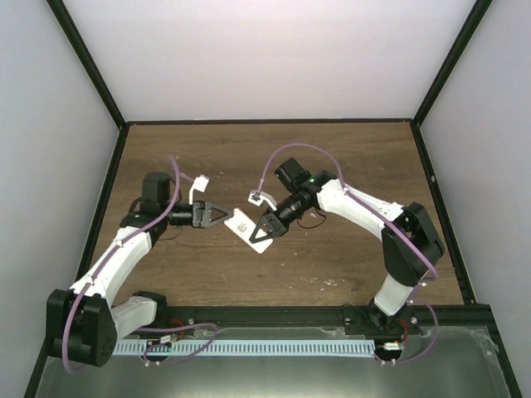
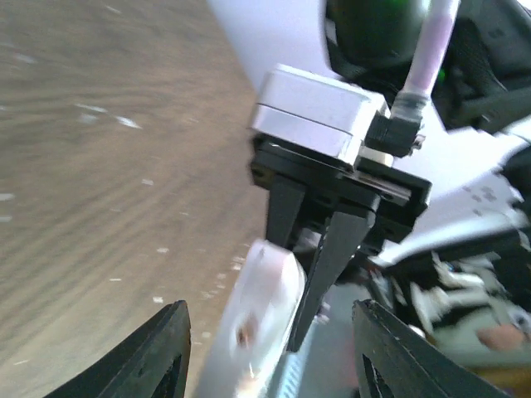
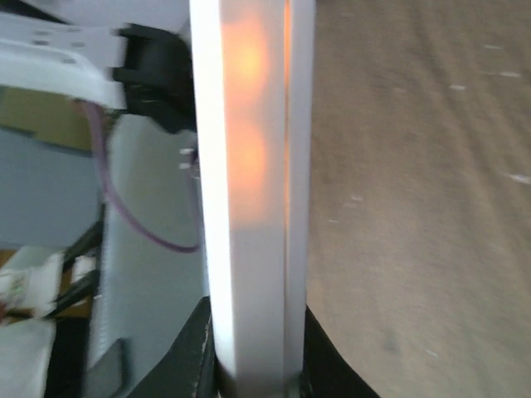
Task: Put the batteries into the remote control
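Observation:
Only my right gripper is holding the remote control above the table. Next I need to tip my right gripper's fingers downward and bring the remote control down onto the bare table to open.
The remote control, a white slab, hangs tilted above the wooden table between both grippers. My right gripper is shut on its right end; in the right wrist view the remote stands edge-on between the fingers. Two orange-red patches glow through its side wall; the batteries show no more clearly than that. My left gripper is at the remote's left end, jaws open. In the left wrist view its fingertips stand wide apart on either side of the blurred remote, not touching it.
Pale specks lie on the wood near the front. A black rail and a white slotted cable channel run along the near edge. Pale walls close in the back and both sides.

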`<state>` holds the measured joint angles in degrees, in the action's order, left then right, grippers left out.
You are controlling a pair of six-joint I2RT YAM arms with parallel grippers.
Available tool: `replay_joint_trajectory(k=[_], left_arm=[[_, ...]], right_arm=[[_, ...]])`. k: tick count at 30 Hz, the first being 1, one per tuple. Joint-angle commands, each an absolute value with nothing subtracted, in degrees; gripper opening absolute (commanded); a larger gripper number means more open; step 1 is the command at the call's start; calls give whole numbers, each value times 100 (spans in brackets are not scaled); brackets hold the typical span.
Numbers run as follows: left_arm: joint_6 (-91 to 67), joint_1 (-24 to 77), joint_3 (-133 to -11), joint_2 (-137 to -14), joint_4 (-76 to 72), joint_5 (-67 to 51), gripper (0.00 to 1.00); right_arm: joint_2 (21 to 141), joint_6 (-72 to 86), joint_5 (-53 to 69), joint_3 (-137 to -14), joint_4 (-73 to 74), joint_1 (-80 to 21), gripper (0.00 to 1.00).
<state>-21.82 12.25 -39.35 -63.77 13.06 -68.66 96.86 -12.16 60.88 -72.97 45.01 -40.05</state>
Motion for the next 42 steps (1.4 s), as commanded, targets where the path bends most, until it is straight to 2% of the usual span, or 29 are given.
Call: replay_joint_trajectory(k=[1,4,7,10,14,20,30,39,42], left_arm=[[-2031,631,-3882,-5982,1830,-5609,56],[-2109,449,-3837,-5535,2029,-4513,56],[-2172,436,-3917,-5210,2336,-3639,56],[-2148,437,-4091,-5144,2724,-3108,56],[-2051,439,-4314,-5311,3110,-2748,55],[-2055,437,-4393,-5359,3205,-2517,55],[-2032,435,-4370,-5355,3243,-2485,54],[-1999,439,-4366,-5419,3278,-2521,54],[-1991,435,-4364,-5439,3278,-2543,54]], right_arm=[[9552,-600,4044,-7189,4130,-3859,1],[9621,-84,1785,-7269,4194,-3881,1],[9634,445,206,-7308,4165,-3918,1],[9839,776,-827,-7481,4283,-4027,1],[10380,685,-1517,-7877,4399,-4435,1],[11159,542,-2175,-8317,4528,-5136,1],[11492,623,-2238,-8318,4436,-5415,1],[11729,597,-2289,-8170,4280,-5558,11],[11763,588,-2305,-8167,4267,-5602,18]])
